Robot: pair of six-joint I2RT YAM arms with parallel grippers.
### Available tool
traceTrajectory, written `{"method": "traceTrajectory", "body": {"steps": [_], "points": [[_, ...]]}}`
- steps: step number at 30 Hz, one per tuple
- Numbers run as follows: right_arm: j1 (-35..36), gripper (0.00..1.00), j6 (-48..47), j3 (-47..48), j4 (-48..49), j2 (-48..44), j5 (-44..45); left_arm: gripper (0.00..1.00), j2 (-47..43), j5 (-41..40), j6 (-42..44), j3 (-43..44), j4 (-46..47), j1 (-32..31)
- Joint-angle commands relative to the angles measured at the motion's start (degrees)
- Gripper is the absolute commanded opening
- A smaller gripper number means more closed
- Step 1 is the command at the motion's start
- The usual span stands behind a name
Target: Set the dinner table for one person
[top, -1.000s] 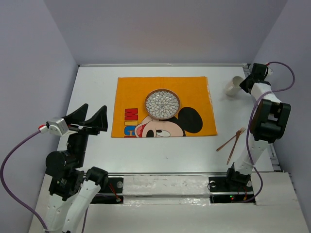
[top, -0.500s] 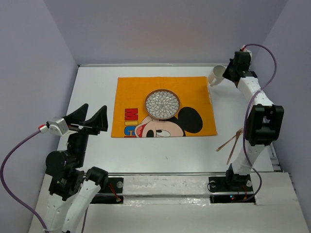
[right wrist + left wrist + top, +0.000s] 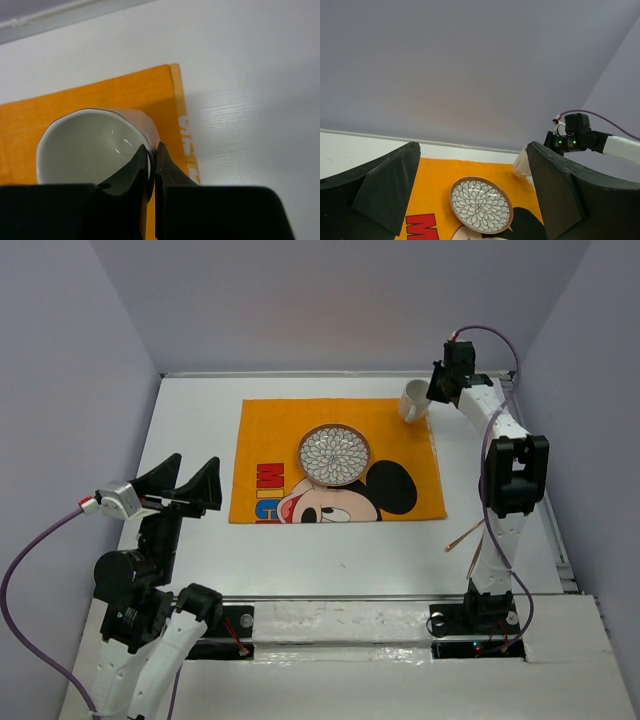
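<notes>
The white cup [image 3: 413,401] in my right gripper will go down onto the far corner of the mat below it before I let go of the cup's rim.
The white dinner table [image 3: 190,410] carries an orange Mickey Mouse mat [image 3: 270,440] with a flower-patterned plate [image 3: 334,455] on it. My right gripper [image 3: 432,392] is shut on the rim of a white cup [image 3: 413,401], held tilted over the mat's far right corner. In the right wrist view one finger is inside the cup [image 3: 85,145] and one outside, with the gripper [image 3: 152,150] over the mat's edge [image 3: 100,97]. My left gripper [image 3: 190,488] hangs open and empty at the table's left, facing the plate [image 3: 481,204] and cup [image 3: 521,164].
A brown fork and spoon lie on the table right of the mat, partly behind the right arm. Grey walls close off the back and both sides. The arm bases stand along the near edge.
My right gripper has carried the cup leftwards from the far right corner of the table to above the mat's far right corner. The left arm has stayed still.
</notes>
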Motion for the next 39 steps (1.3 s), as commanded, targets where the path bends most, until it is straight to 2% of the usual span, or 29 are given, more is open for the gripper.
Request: {"method": "traceTrajectory", "body": {"steps": [1, 23, 26, 27, 28, 29, 30, 31, 33, 36, 38, 39], "points": [[-0.45, 0.00, -1.03, 6.90, 0.15, -0.20, 0.14, 0.99, 0.41, -0.16, 1.23, -0.28, 2.03, -0.06], [0.08, 0.01, -2.08, 14.55, -3.80, 8.60, 0.94, 0.99, 0.49, 0.37, 1.23, -0.37, 2.03, -0.06], [0.08, 0.14, -2.00, 15.07, -4.24, 8.95, 0.15, 0.99, 0.67, 0.54, 1.14, -0.37, 2.12, -0.06], [0.08, 0.25, -1.91, 15.34, -4.33, 8.95, 0.06, 0.99, 0.76, 0.54, 1.14, -0.37, 2.12, -0.06], [0.08, 0.30, -1.91, 15.60, -4.42, 8.69, -0.20, 0.99, 0.67, 0.80, 1.23, -0.46, 2.21, -0.06], [0.08, 0.46, -1.74, 15.78, -4.77, 8.34, -0.12, 0.99, 0.67, 0.81, 1.23, -0.46, 2.21, -0.15], [0.08, 0.46, -1.47, 15.95, -4.86, 7.99, -0.03, 0.99, 0.76, 0.89, 1.14, -0.46, 2.21, -0.06], [0.08, 0.59, -1.12, 15.87, -4.95, 7.46, 0.14, 0.99, 0.58, 0.90, 1.14, -0.46, 2.30, -0.15], [0.08, 0.73, -0.59, 15.26, -5.04, 4.49, 0.06, 0.99, 0.50, 0.90, 1.14, -0.46, 2.30, -0.06], [0.08, 0.82, 0.29, 11.93, -4.95, -1.65, 0.23, 0.99, -0.12, 1.16, 0.97, -0.46, 2.39, -0.15], [0.08, 0.82, 2.21, 7.89, -4.69, -6.05, 2.33, 0.99, -0.64, 1.25, 0.88, -0.55, 2.39, -0.41], [0.08, 0.78, 3.18, 0.47, -2.94, -11.91, 3.30, 0.99, -1.17, 1.25, 0.79, -0.55, 2.39, -0.85]]}}
